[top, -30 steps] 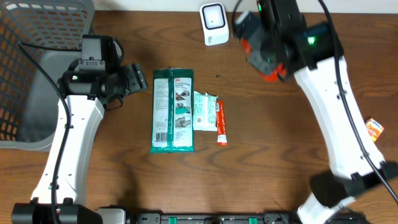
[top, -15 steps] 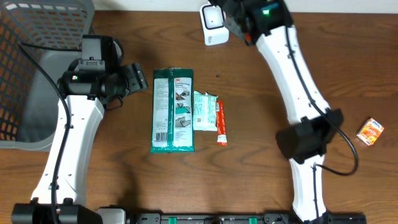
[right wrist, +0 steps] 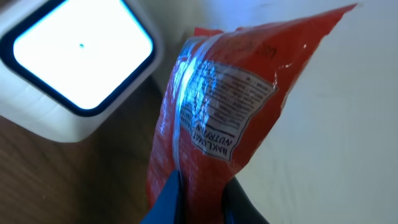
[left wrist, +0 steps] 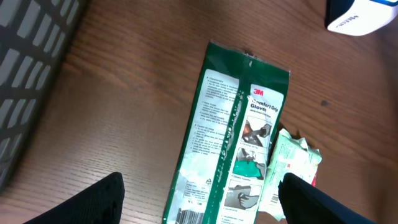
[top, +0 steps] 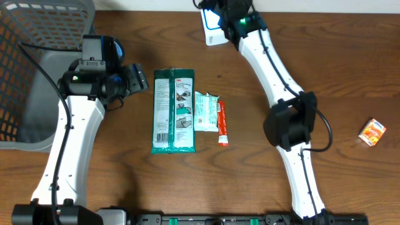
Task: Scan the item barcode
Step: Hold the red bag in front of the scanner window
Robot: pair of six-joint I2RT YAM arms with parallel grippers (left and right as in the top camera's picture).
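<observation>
My right gripper sweeps over the scanner window next, then back and down onto bare tabletop, to its right in the overhead view, and frees the packet.
A red snack packet (right wrist: 217,112) hangs pinched at its lower end in my right gripper (right wrist: 199,193), which is shut on it, its white nutrition label facing the camera. Just left of it sits the white scanner (right wrist: 81,56) with its window lit. From overhead, the right gripper (top: 229,15) is at the table's far edge, partly covering the scanner (top: 212,34); the packet is hidden there. My left gripper (left wrist: 202,205) is open above the green 3M glove pack (left wrist: 230,137), its fingers (left wrist: 93,202) wide apart and holding nothing.
Beside the green pack (top: 174,111) lie a small white-green packet (top: 205,112) and an orange tube (top: 222,124). A grey mesh basket (top: 37,56) fills the left back corner. A small orange box (top: 372,132) lies at the right edge.
My right arm has swung left and toward the table's far edge, carrying the red packet down beside the scanner. The left arm and the items on the table have not moved.
</observation>
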